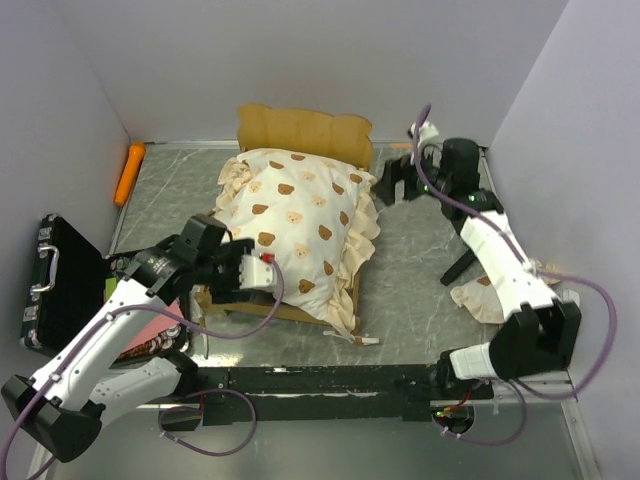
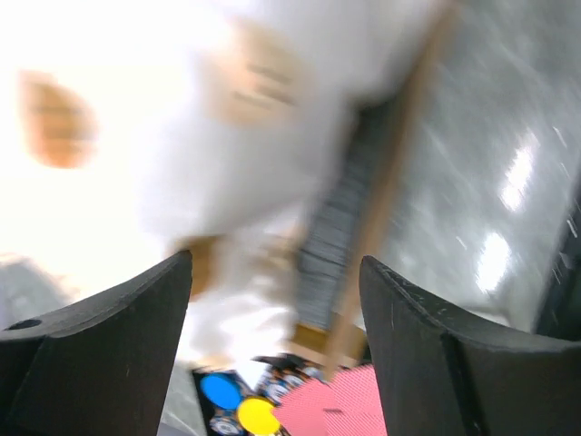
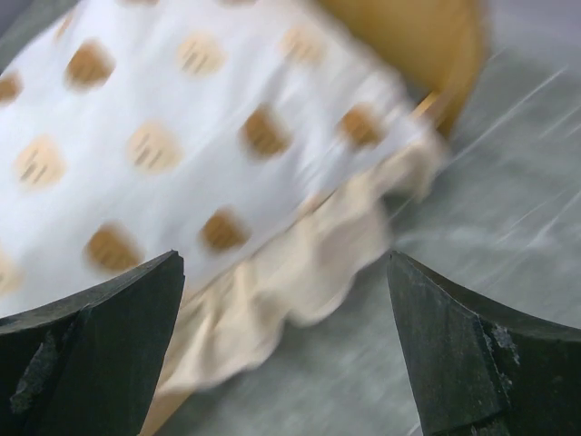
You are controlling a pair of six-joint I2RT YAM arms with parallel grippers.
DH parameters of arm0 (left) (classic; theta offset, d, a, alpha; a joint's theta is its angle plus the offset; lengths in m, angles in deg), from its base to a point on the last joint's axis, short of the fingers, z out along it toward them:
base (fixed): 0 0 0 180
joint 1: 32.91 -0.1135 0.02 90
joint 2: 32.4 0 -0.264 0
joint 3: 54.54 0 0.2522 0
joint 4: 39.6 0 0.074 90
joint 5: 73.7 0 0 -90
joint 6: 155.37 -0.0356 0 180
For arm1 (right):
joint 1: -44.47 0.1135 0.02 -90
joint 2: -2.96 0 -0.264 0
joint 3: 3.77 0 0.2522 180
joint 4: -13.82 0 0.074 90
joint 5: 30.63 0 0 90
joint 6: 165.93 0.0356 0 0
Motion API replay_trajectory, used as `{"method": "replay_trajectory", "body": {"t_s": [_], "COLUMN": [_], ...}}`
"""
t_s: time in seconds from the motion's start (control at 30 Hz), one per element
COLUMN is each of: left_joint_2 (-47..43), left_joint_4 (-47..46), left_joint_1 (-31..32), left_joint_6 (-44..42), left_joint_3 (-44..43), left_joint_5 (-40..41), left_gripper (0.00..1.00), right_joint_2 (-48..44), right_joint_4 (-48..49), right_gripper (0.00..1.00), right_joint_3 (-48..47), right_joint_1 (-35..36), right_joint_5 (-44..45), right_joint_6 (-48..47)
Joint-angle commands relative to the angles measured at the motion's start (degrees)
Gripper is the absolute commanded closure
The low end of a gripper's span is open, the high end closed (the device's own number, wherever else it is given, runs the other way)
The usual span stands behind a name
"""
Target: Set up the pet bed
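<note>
The headboard's end stands bare beyond the mattress (image 1: 295,215) and ruffle. The right gripper moves outward past the mattress corner next, then over onto that end's edge (image 1: 367,143).
The pet bed (image 1: 300,132) stands mid-table, its wavy wooden headboard at the far end. Its cream bear-print mattress (image 1: 295,215) lies on the frame, with the ruffle hanging over the sides. My left gripper (image 1: 250,275) is at the bed's near left corner, open, with nothing between its fingers (image 2: 136,327). In its wrist view, blurred, are the mattress (image 2: 182,118) and the wooden side rail (image 2: 390,200). My right gripper (image 1: 387,185) is open beside the mattress's right edge near the headboard. Its wrist view shows the mattress (image 3: 182,136), ruffle (image 3: 300,272) and headboard (image 3: 408,36). The matching pillow (image 1: 480,295) lies at the right, partly under the right arm.
An open black hard case (image 1: 55,280) sits at the left edge. An orange object (image 1: 130,172) lies at the back left by the wall. A pink sheet (image 2: 340,404) and a card with blue and yellow dots (image 2: 236,404) lie under the left arm.
</note>
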Motion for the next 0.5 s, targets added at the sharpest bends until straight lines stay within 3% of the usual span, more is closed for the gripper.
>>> {"method": "replay_trajectory", "body": {"t_s": [0.0, 0.17, 0.33, 0.47], "left_joint_2": [2.44, 13.07, 23.27, 34.5], "left_joint_4": [-13.57, -28.71, -43.3, -44.21], "left_joint_1": [-1.44, -6.62, -8.47, -10.76], "left_joint_6": [13.18, 29.36, 41.5, 47.14], "left_joint_3": [-9.15, -15.92, -19.61, -24.45], "left_joint_5": [0.58, 2.0, 2.79, 4.28], "left_gripper": [0.19, 0.14, 0.13, 0.17], "right_joint_2": [12.32, 28.41, 39.14, 47.58], "right_joint_4": [17.63, 22.39, 36.0, 37.62], "right_gripper": [0.01, 0.01, 0.01, 0.01], "right_joint_3": [-9.66, -24.08, -28.4, -35.94], "right_joint_1": [-6.49, -9.58, -9.4, -8.97], "right_joint_5": [-4.76, -15.31, -22.27, -24.3], "right_joint_6": [-2.26, -0.23, 3.01, 5.48]}}
